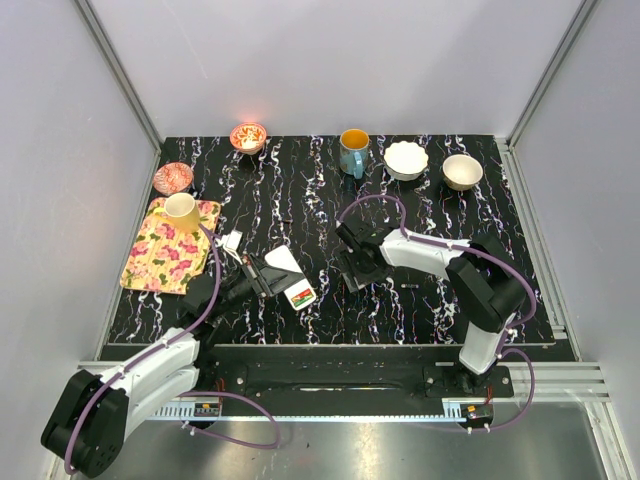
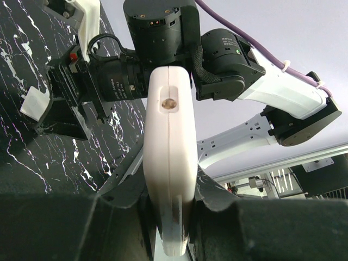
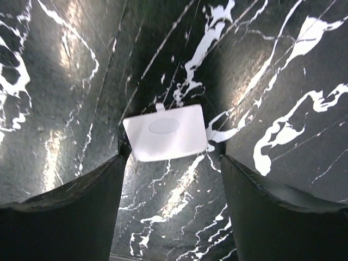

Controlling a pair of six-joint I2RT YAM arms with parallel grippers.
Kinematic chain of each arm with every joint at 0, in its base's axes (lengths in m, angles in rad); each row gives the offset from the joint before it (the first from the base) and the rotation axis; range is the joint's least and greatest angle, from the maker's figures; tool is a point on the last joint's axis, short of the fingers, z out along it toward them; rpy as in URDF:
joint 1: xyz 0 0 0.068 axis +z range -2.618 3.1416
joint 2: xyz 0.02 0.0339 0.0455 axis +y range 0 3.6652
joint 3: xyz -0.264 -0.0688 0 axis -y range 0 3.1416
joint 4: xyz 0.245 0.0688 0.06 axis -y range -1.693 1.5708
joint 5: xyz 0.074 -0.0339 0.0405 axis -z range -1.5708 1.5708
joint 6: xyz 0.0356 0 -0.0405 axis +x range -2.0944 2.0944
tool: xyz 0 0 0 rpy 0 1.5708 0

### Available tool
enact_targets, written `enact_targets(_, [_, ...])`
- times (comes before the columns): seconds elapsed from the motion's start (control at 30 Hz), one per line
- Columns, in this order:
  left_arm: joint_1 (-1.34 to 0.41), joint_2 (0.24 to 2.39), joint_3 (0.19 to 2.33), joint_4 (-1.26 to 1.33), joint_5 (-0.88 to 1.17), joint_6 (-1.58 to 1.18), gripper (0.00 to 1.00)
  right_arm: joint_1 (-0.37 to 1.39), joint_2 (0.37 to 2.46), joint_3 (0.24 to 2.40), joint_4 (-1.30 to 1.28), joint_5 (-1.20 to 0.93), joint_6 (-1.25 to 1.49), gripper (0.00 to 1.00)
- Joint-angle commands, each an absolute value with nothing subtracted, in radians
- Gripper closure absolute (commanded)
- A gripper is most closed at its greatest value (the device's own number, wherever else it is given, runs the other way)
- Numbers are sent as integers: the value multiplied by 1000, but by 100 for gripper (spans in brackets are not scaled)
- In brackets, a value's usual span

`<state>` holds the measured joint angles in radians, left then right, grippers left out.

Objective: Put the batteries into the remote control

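Note:
The short ends of the small white cover piece [image 1: 364, 285] [image 3: 166, 132] are already between my open fingers. My right gripper should stay low and close its fingers on them next.
My left gripper [image 1: 268, 278] is shut on the remote control [image 1: 284, 261], holding it above the table's left half. In the left wrist view the white remote control [image 2: 168, 141] stands edge-on, clamped between the fingers of the left gripper [image 2: 169, 202]. My right gripper [image 1: 350, 272] hangs low over the table's middle, facing down at the white cover piece. In the right wrist view the right gripper [image 3: 173, 161] is open, and a small white square cover piece [image 3: 166, 132] lies on the table just beyond its fingertips. I cannot make out the batteries in any view.
A floral tray [image 1: 150, 262] with a yellow cup [image 1: 182, 210] sits at the left. Along the back stand a red patterned bowl [image 1: 172, 178], a lit bowl [image 1: 248, 135], a teal mug [image 1: 353, 150], a white bowl [image 1: 406, 158] and a beige bowl [image 1: 462, 170].

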<state>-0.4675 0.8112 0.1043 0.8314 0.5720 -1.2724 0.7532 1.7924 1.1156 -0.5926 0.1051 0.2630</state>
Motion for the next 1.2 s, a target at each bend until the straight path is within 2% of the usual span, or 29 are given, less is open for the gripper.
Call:
enact_targets(0.0, [-463, 808, 100, 908, 574, -1275, 100, 769, 1775, 1137, -721, 107, 198, 25])
enact_targets(0.2, [-463, 824, 94, 937, 575, -1289, 100, 770, 1793, 1132, -701, 101, 192, 27])
enact_targets(0.4, [-463, 822, 84, 940, 571, -1292, 100, 769, 1796, 1146, -675, 101, 179, 22])
enact_targets(1.17, [-463, 831, 72, 957, 568, -1295, 100, 758, 1853, 1180, -604, 31, 138, 27])
